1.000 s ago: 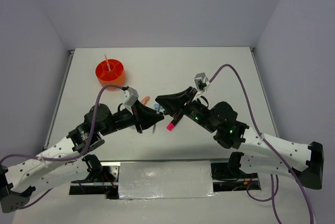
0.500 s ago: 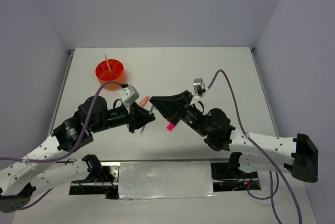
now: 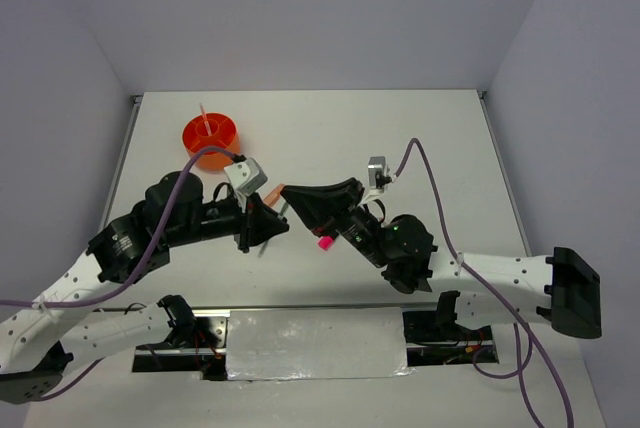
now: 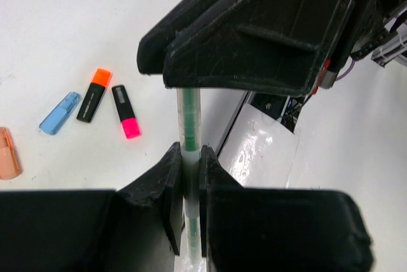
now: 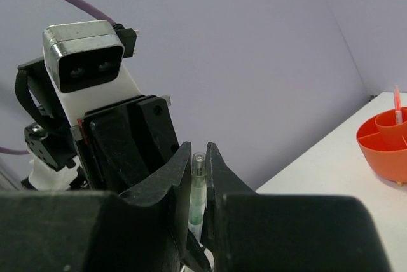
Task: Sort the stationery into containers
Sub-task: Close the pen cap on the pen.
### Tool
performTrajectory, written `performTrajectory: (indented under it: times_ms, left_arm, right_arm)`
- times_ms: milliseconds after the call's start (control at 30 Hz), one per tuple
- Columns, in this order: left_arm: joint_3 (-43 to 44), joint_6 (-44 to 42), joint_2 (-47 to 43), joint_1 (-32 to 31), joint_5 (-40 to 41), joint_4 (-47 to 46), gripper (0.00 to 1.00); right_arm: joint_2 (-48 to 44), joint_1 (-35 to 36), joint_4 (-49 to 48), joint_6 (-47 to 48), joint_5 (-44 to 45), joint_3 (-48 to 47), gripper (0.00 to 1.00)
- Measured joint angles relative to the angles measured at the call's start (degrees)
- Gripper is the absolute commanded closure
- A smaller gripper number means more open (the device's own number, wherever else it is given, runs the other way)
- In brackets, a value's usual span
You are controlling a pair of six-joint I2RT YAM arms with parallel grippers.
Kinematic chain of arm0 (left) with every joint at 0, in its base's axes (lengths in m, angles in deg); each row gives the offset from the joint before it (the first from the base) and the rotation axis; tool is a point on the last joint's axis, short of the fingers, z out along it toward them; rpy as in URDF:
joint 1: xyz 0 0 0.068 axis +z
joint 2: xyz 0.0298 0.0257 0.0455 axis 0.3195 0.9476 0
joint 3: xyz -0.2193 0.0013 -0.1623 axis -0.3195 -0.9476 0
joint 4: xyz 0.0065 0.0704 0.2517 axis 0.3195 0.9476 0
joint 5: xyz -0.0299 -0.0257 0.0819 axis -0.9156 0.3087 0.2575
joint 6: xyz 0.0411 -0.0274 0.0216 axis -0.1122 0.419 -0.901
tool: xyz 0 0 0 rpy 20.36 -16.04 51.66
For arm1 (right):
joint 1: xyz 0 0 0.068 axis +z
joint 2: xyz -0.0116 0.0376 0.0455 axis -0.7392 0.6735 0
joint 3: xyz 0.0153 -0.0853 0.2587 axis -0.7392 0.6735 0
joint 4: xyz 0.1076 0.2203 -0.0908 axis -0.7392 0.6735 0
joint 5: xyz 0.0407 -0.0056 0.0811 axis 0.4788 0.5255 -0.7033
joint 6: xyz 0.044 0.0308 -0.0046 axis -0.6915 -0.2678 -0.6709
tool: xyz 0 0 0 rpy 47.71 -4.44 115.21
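Observation:
I should swing my left gripper outward next, turn it toward the round orange organiser (image 3: 210, 136), lower the green pen into it and let go, since an orange pen stands there.
A thin green pen (image 4: 189, 116) is held at both ends in mid-air. My left gripper (image 4: 189, 165) is shut on its lower part. My right gripper (image 5: 199, 157) is shut on its clear-tipped end (image 5: 198, 186). In the top view the two grippers meet tip to tip, left (image 3: 270, 225) and right (image 3: 286, 194), above the table's middle. The round orange organiser (image 3: 210, 136) stands at the far left with a thin orange pen (image 5: 397, 102) upright in it. On the table lie an orange-capped highlighter (image 4: 94, 94), a pink-capped highlighter (image 4: 126, 112), a light-blue piece (image 4: 60, 112) and a salmon piece (image 4: 6, 161).
The pink highlighter cap (image 3: 325, 242) shows just under the right arm. A shiny white plate (image 3: 315, 343) lies between the arm bases at the near edge. Grey walls close in the table at the back and both sides.
Both grippers have shifted left together with the green pen between them. The left arm has drawn back and the right arm has reached further left.

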Motion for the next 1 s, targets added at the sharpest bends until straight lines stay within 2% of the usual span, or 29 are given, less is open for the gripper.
performTrajectory:
  times_ms: [267, 433, 533, 567, 733, 1000]
  left_arm:
    - [1.5, 0.1, 2.3, 5.1, -3.8, 4.2, 1.0]
    - [1.3, 0.2, 3.6, 6.3, -6.1, 3.7, 1.0]
    - [-2.2, 0.1, 2.2, 6.1, -7.1, -1.4, 1.0]
    - [-4.1, 0.2, 1.2, 5.9, -7.2, -4.0, 1.0]
    - [-11.4, 0.3, -3.2, 6.0, -6.3, -15.6, 1.0]
    - [-16.0, 0.7, -4.3, 5.5, -7.1, -24.5, 1.0]
  right_arm:
    - [4.0, 0.3, -3.6, 0.0, 2.9, 0.1, 1.0]
    - [2.0, 0.2, -2.4, -0.2, 4.6, 1.7, 0.99]
    - [-1.4, 0.3, 4.0, 0.1, 4.6, 0.7, 0.71]
    - [-2.6, 0.3, 7.5, 0.5, 4.3, 0.1, 0.66]
    - [-6.3, 1.8, 21.6, 2.0, 2.7, -2.0, 0.64]
    - [-10.8, 1.7, 30.8, 4.3, 3.3, -3.0, 0.62]
